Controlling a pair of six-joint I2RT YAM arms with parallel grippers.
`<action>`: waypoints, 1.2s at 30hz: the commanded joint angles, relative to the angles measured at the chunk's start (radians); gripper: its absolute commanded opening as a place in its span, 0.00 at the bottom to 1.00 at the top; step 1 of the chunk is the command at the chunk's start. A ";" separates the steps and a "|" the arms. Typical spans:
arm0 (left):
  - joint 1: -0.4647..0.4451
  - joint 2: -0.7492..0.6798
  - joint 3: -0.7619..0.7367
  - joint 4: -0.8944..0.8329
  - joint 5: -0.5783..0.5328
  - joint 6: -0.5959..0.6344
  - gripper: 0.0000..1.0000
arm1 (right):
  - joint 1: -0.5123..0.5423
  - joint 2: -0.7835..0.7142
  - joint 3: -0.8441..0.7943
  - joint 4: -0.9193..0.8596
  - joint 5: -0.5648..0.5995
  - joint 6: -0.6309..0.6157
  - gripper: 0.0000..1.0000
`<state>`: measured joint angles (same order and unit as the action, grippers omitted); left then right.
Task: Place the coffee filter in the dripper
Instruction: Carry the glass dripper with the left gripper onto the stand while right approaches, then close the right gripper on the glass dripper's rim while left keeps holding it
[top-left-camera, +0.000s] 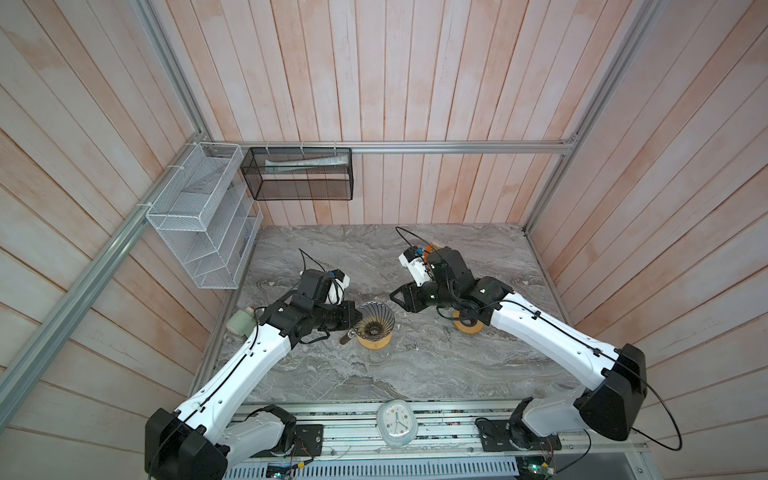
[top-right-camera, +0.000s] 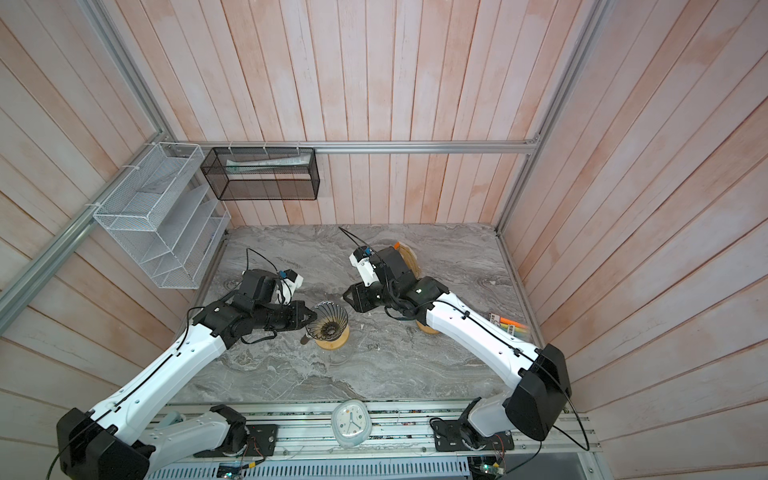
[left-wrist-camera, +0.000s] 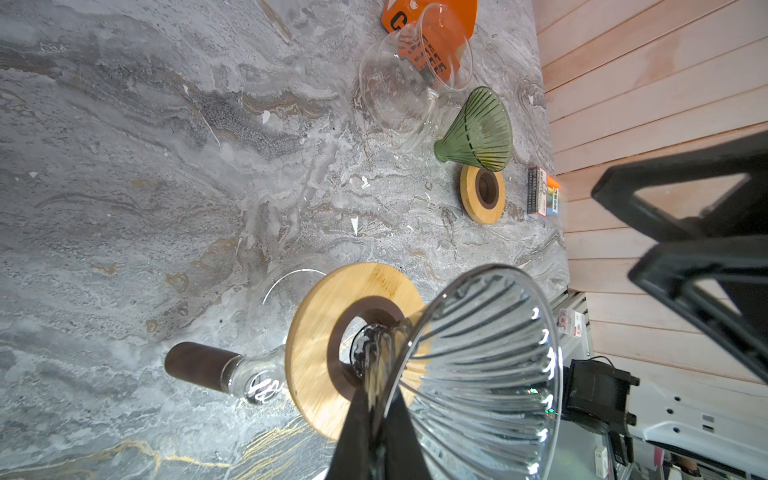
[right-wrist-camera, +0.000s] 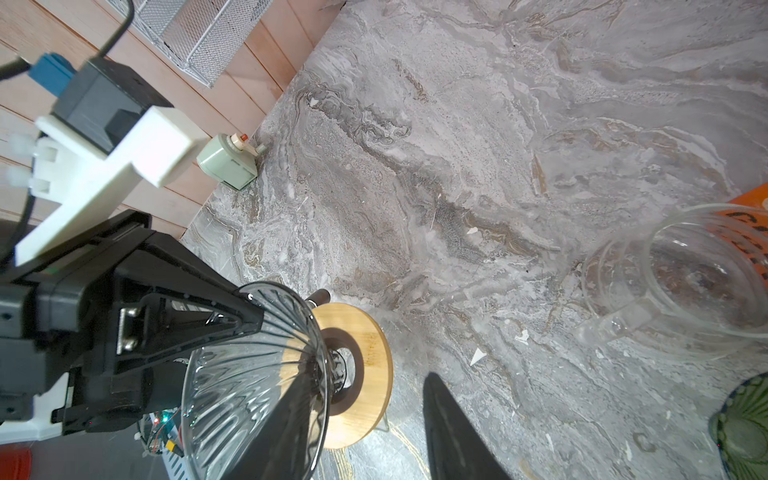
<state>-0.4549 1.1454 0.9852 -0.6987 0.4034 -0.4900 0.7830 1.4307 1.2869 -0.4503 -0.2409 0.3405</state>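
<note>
My left gripper should lower a little next and only then open its fingers to let go of the dripper's rim (top-left-camera: 360, 313) (left-wrist-camera: 391, 397) between them, because the dripper isn't all the way down in the wooden ring yet.
A clear ribbed glass dripper (top-left-camera: 376, 323) (top-right-camera: 330, 319) stands in a wooden ring (left-wrist-camera: 316, 353) on a glass carafe with a brown handle (left-wrist-camera: 195, 363). My left gripper (top-left-camera: 358, 320) (left-wrist-camera: 376, 415) is shut on the dripper's (left-wrist-camera: 478, 365) left rim. My right gripper (top-left-camera: 392, 297) (right-wrist-camera: 374, 374) hangs open just right of the dripper (right-wrist-camera: 249, 374). One of its fingers shows in front of the glass and the other is over bare table, with nothing held. The coffee filter pack (top-right-camera: 409, 254) (left-wrist-camera: 432, 16), tan paper with an orange label, lies at the back behind my right wrist.
A second glass carafe (left-wrist-camera: 399, 91), a green dripper standing upright (left-wrist-camera: 478, 129), a loose wooden ring (left-wrist-camera: 482, 193) and a small coloured box (top-right-camera: 509, 325) sit on the right. A pale green device (right-wrist-camera: 228, 162) stands at the left wall. Wire baskets (top-left-camera: 199, 208) hang on the wall.
</note>
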 joint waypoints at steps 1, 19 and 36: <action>-0.005 0.008 -0.017 0.047 -0.011 0.007 0.00 | 0.008 0.013 -0.017 0.008 -0.015 0.002 0.46; -0.005 0.015 -0.072 0.092 -0.011 -0.010 0.00 | 0.040 -0.001 -0.039 -0.085 -0.034 -0.037 0.46; -0.005 -0.026 -0.065 0.086 -0.035 -0.023 0.32 | 0.061 0.015 -0.044 -0.091 -0.033 -0.033 0.46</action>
<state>-0.4549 1.1477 0.9195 -0.6102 0.3847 -0.5167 0.8364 1.4410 1.2549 -0.5282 -0.2638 0.3168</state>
